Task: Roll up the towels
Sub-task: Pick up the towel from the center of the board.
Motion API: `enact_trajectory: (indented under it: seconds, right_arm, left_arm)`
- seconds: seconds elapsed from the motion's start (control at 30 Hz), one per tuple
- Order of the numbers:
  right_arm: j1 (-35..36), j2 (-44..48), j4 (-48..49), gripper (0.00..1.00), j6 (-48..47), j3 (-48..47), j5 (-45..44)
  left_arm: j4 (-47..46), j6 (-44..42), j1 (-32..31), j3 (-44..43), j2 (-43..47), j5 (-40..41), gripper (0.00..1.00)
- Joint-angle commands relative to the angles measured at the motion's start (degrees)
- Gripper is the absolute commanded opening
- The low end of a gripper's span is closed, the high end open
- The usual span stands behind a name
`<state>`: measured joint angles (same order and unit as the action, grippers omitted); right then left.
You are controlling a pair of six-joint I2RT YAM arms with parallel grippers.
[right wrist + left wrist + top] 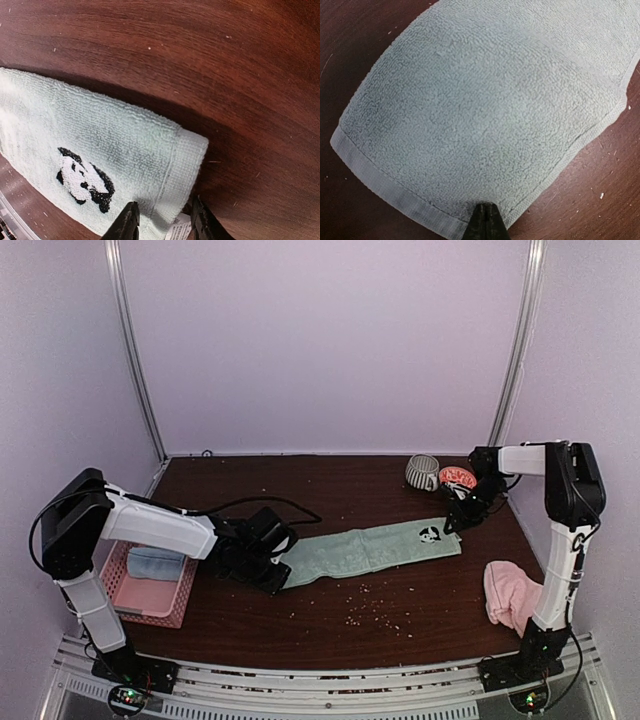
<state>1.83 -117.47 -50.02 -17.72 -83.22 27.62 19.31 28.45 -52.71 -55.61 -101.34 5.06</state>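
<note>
My right gripper should move slightly toward the panda print next and close on the towel's hem by the white label, because its open fingers are on both sides of the hem.
The mint green towel (370, 548) lies folded into a long strip across the middle of the table, with a panda print near its right end (82, 180). My left gripper (280, 568) is at its left end, its fingertips (487, 220) closed together on the hem of the towel (485, 100). My right gripper (452, 524) is open at the right end, with its fingers (127, 222) either side of the towel's corner and its white label (177, 231). The pink towel (510, 592) lies crumpled at the right, beside the right arm's base.
A striped mug (422, 472) and a red bowl (458, 477) stand at the back right. A pink basket (128, 602) holding a pale blue cloth (155, 562) sits at the left under my left arm. Crumbs (370, 605) are scattered in front of the towel.
</note>
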Motion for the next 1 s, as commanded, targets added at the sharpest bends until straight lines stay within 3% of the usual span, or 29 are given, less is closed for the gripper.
enact_trajectory:
  seconds: [0.0, 0.33, 0.63, 0.83, 0.97]
  right_arm:
    - [0.73, -2.39, -2.37, 0.35, -0.04, -0.08, 3.61]
    - [2.55, -1.46, 1.02, 0.24, 1.83, 1.66, -0.43]
    - [2.44, -0.94, 1.65, 0.0, 2.33, 1.13, 2.56]
    - [-0.73, 0.66, -0.99, 0.0, 1.25, -1.49, 1.07]
    - [-4.09, 0.41, -5.38, 0.0, -1.47, -5.64, -2.07]
  left_arm:
    - [1.94, 0.25, 0.13, 2.27, -3.16, -1.1, 0.0]
    - [2.13, -0.17, 0.11, 2.01, -3.16, -1.04, 0.0]
    - [2.27, 0.09, 0.15, 1.99, -2.91, -0.44, 0.0]
    - [7.93, -0.9, -0.46, -4.35, -0.26, 0.78, 0.0]
    - [9.54, -2.62, -0.52, -7.95, 0.55, 2.37, 0.09]
